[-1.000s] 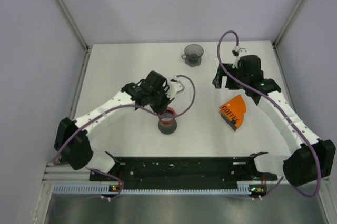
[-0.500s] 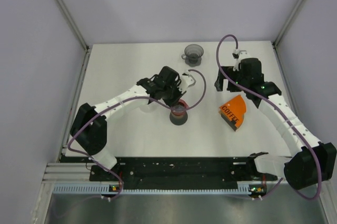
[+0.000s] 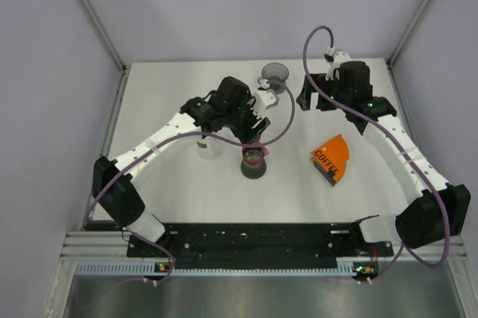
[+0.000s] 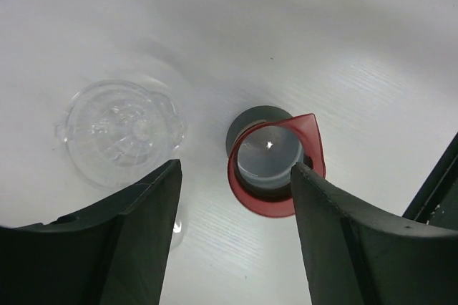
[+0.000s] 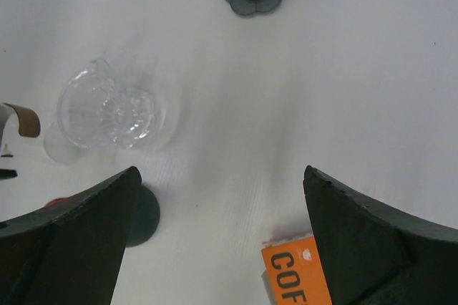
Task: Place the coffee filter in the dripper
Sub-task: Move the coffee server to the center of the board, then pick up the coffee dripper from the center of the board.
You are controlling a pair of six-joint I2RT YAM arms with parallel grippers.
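Note:
The clear glass dripper's open cup lets a finger in, so next I will move my right gripper to the left in the top view and lower it onto the dripper's facing rim.
A red-rimmed dripper (image 4: pixel 265 205) stands on a dark round base (image 3: pixel 254 169) near the table's middle. My left gripper (image 4: pixel 236 169) hovers over it, open, its fingers apart on either side and holding nothing. A clear glass dripper (image 4: pixel 122 129) sits just behind it, and a dark smoked dripper (image 3: pixel 274 75) stands at the back. An orange pack marked COFFEE (image 3: pixel 331 157) lies to the right. I cannot make out a loose coffee filter. My right gripper (image 3: pixel 310 100) hangs open and empty at the back right, above bare table between the smoked dripper and the pack.
Grey walls with metal posts close in the white table (image 3: pixel 164 94) on three sides. The black rail carrying the arm bases (image 3: pixel 254 239) runs along the near edge. A purple cable loops off each wrist.
My left gripper carried the red-rimmed dripper a little to the right and back, then opened and let go of it. My right gripper drifted slightly towards the back.

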